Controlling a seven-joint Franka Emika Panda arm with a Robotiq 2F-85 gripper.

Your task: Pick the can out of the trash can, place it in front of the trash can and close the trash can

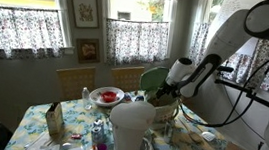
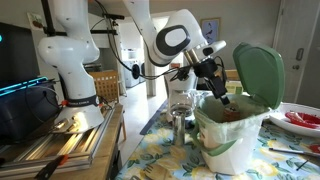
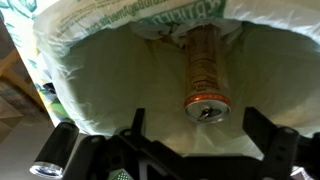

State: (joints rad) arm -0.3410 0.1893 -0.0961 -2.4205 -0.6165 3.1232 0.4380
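My gripper should next move down and outward into the open bin, to bring its fingers around the can's silver top (image 3: 207,108). That end of the can is still beyond my fingers.
The trash can is a cream-white bin (image 2: 232,140) with its green domed lid (image 2: 260,72) swung open; it also shows in an exterior view (image 1: 161,113), partly behind a white jug. In the wrist view the can (image 3: 205,65), a slim brownish cylinder with a silver top, lies on the pale liner (image 3: 90,80) inside the bin. My gripper (image 3: 198,130) is open, its two dark fingers on either side just short of the can's top, not touching it. In both exterior views the gripper (image 2: 222,95) (image 1: 178,87) points down into the bin's mouth.
A big white jug (image 1: 131,130) stands in front of the bin. A white plate with something red on it lies on the floral tablecloth. A shiny metal cylinder (image 2: 180,127) stands beside the bin. A small box (image 1: 54,122) and clutter sit near the table edge.
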